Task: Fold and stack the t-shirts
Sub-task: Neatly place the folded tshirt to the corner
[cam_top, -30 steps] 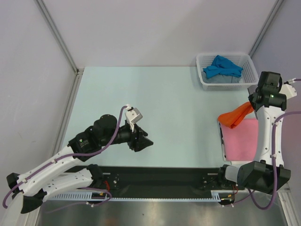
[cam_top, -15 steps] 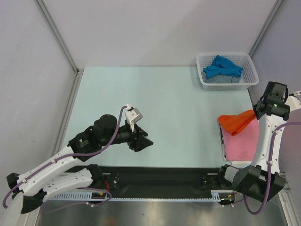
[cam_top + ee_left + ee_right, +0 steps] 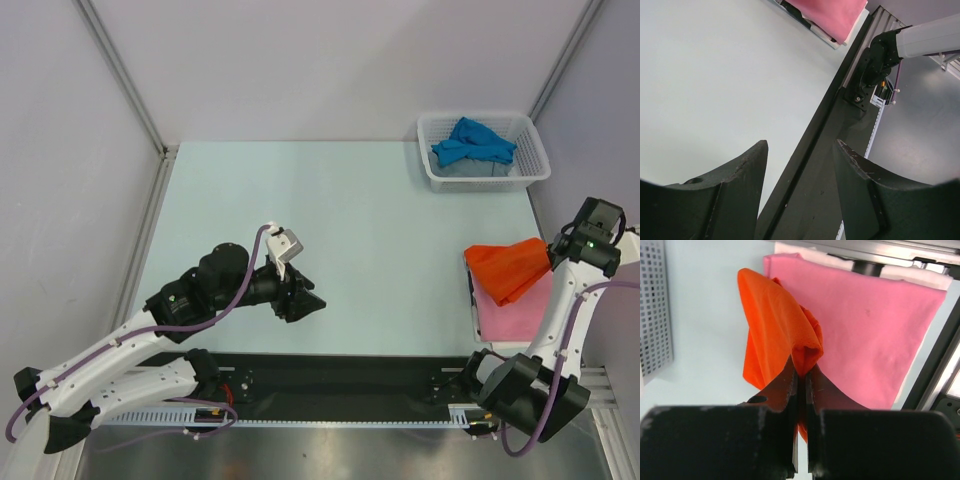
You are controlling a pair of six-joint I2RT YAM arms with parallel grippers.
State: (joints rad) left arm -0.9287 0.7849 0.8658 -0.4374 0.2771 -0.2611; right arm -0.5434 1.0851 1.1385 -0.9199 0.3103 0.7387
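I will move my right gripper back and down over the near part of the pink t-shirt (image 3: 515, 305), which is still uncovered, and spread the orange-red t-shirt (image 3: 508, 267).
The orange-red t-shirt (image 3: 508, 267) hangs bunched from my right gripper (image 3: 801, 374), which is shut on a fold of it (image 3: 775, 330). It drapes over the far left part of the folded pink t-shirt (image 3: 515, 305) lying flat at the table's right front (image 3: 875, 325). A crumpled blue t-shirt (image 3: 472, 142) lies in the white mesh basket (image 3: 530, 170) at the back right. My left gripper (image 3: 308, 302) hovers open over the front middle of the table, with nothing between its fingers (image 3: 742, 185).
The black base rail (image 3: 350, 375) runs along the near table edge, also seen in the left wrist view (image 3: 830, 165). A corner of the basket (image 3: 655, 315) shows at the left of the right wrist view. Slanted frame posts (image 3: 120, 75) stand at the back corners.
My right gripper has carried the orange-red t-shirt toward the right and nearer, spreading it over the pink t-shirt. The left arm has not moved.
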